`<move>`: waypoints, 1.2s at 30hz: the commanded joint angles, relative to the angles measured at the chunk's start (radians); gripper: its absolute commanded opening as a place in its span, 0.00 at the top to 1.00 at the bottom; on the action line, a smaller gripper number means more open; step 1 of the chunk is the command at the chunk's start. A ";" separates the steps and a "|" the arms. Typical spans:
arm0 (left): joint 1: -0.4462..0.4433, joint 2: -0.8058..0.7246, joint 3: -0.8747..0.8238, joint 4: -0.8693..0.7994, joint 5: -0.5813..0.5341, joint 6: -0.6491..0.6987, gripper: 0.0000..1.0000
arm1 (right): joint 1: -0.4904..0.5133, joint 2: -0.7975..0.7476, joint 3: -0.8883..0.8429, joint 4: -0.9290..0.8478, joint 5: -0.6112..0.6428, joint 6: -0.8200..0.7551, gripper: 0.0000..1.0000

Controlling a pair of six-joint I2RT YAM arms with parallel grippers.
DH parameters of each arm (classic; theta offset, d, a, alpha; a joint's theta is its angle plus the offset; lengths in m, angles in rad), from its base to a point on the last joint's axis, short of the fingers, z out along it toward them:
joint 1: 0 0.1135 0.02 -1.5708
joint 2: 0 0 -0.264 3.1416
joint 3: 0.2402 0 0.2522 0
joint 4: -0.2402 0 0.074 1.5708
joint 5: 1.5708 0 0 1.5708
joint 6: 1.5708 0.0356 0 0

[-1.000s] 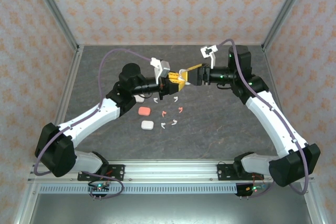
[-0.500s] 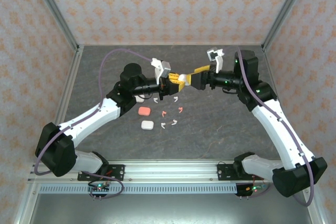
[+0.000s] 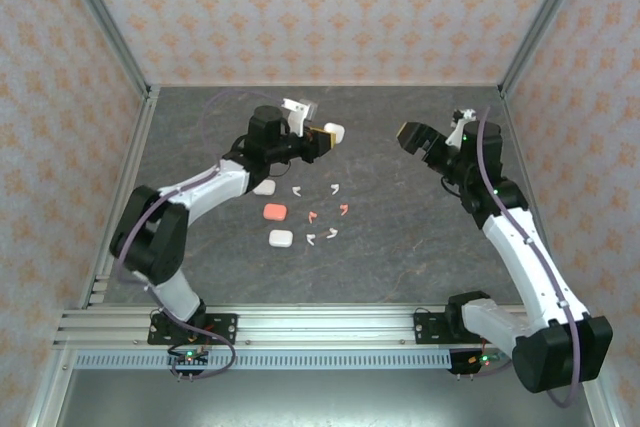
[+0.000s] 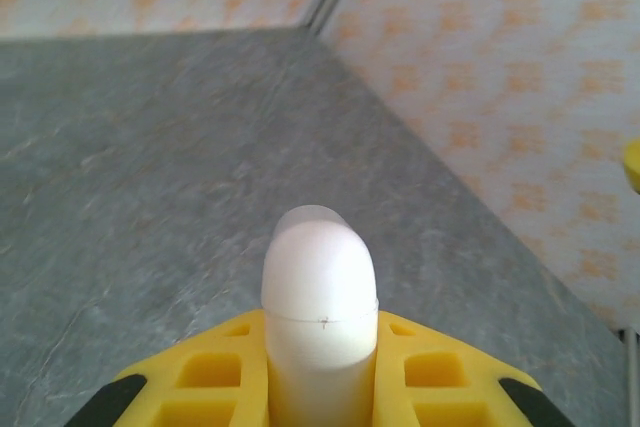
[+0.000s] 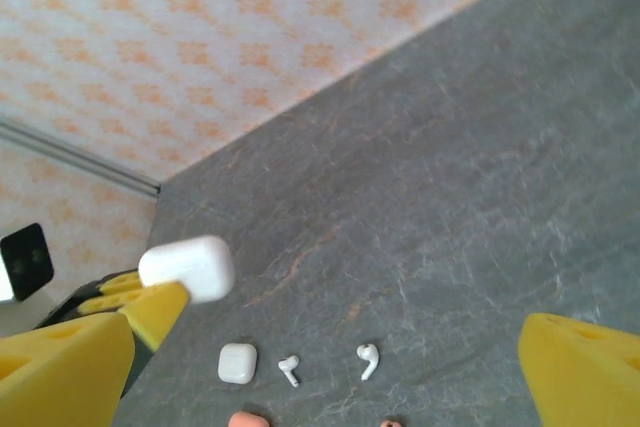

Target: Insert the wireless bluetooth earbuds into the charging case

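My left gripper must lower the white charging case (image 3: 334, 132) onto the bare tabletop farther outward, away from the earbuds, and let go.
My left gripper (image 3: 326, 135) is shut on a white charging case (image 3: 334, 132), held above the table's far middle. In the left wrist view the case (image 4: 320, 292) stands clamped between the yellow fingers (image 4: 200, 377), its lid seam closed. My right gripper (image 3: 413, 136) hangs open to the right, well apart from the case, nothing between its yellow fingertips (image 5: 580, 367). Several earbuds lie on the table: white ones (image 3: 297, 189) (image 3: 334, 188) (image 3: 311, 239) and salmon ones (image 3: 313, 216) (image 3: 344, 209). The right wrist view shows the held case (image 5: 188, 267) and two white earbuds (image 5: 289, 369) (image 5: 368, 359).
Other cases lie left of the earbuds: a white one (image 3: 264, 188), a salmon one (image 3: 274, 212) and a white one (image 3: 281, 238). The grey table (image 3: 420, 237) is walled by patterned panels with metal posts at the corners.
The right gripper has let go of the case, opened wide and pulled back to the right. The left arm has swung, keeping the case in its grip.
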 commanded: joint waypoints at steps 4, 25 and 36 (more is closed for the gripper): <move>0.045 0.202 0.194 -0.104 -0.058 -0.068 1.00 | -0.002 0.038 -0.030 0.119 -0.019 0.148 0.01; 0.076 0.687 0.671 -0.318 -0.021 -0.177 0.89 | -0.002 0.072 -0.019 0.001 0.010 0.072 0.01; 0.098 0.647 0.641 -0.339 -0.084 -0.180 0.55 | -0.002 0.072 0.048 -0.157 0.070 -0.019 0.01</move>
